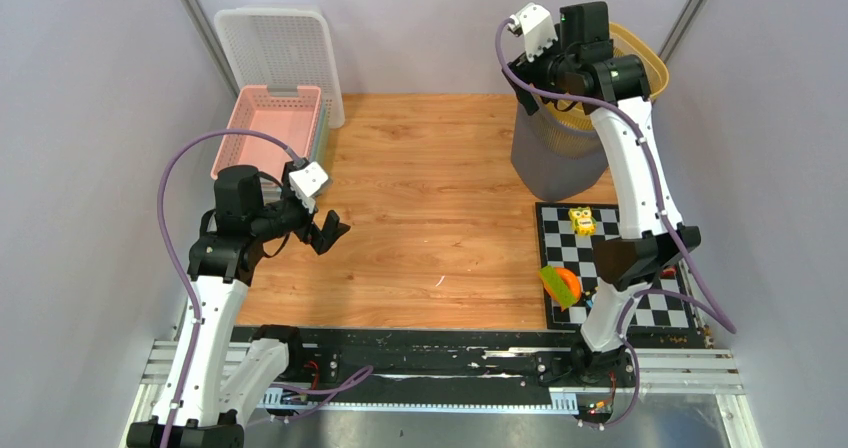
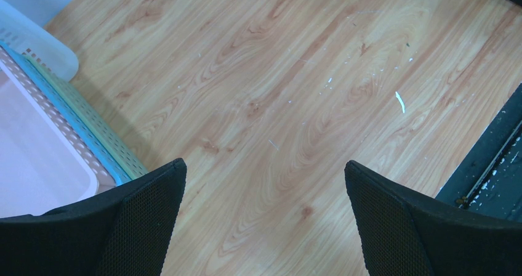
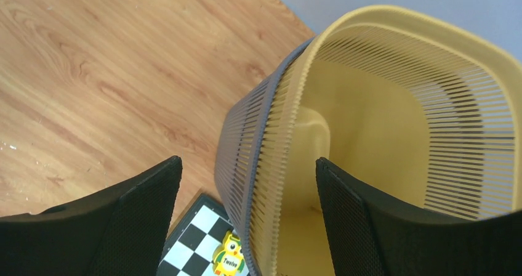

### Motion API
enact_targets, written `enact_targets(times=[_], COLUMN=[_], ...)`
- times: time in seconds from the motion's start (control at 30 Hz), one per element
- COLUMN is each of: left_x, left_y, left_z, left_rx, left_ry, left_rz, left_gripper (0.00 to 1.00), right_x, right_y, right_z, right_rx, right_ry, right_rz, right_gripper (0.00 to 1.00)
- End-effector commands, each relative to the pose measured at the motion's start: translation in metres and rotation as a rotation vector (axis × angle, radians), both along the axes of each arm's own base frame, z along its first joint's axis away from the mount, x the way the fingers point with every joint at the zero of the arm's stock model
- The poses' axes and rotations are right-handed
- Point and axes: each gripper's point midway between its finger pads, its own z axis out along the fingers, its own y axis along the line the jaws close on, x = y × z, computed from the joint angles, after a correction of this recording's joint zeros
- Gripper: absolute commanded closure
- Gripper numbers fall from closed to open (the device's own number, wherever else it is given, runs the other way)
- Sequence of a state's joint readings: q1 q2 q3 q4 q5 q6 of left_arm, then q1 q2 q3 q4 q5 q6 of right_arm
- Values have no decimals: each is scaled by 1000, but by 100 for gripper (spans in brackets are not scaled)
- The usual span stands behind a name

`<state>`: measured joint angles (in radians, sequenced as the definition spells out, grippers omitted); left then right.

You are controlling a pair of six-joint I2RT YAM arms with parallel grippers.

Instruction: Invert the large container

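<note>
The rim of the nested baskets lies below my right gripper, between the open fingers, so next the gripper should move farther down over it and close there.
The large container is a grey slatted basket standing upright at the back right of the table, with a yellow slatted basket nested inside it. My right gripper is open at their near rim. In the right wrist view the jaws straddle the rim: one finger is outside the grey wall, the other inside the yellow basket. The fingers do not touch the walls. My left gripper is open and empty above bare wood.
A pink basket sits in a stack at the back left, with a white basket behind it. A chessboard at the front right holds a yellow owl toy and an orange-green toy.
</note>
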<state>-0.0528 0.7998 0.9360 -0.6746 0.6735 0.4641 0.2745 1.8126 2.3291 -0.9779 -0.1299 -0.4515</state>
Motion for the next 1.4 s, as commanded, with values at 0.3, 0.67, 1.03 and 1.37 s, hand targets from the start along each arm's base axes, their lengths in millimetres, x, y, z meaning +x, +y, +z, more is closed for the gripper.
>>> enact_targets(times=[0.3, 0.67, 1.03, 1.37], left_x=[-1, 0, 1, 0], left_y=[-2, -1, -2, -2], left_z=[3, 1, 0, 1], left_rx=[-5, -5, -6, -7], left_ry=[-22, -17, -12, -14], left_rz=[-14, -13, -13, -12], left_gripper=[0, 0, 0, 0], right_x=[-4, 6, 2, 0], right_y=[-26, -30, -32, -38], right_z=[-44, -53, -35, -11], right_rx=[-93, -80, -76, -76], right_ry=[153, 187, 142, 62], right_rz=[-79, -78, -70, -92], right_gripper=[21, 53, 97, 85])
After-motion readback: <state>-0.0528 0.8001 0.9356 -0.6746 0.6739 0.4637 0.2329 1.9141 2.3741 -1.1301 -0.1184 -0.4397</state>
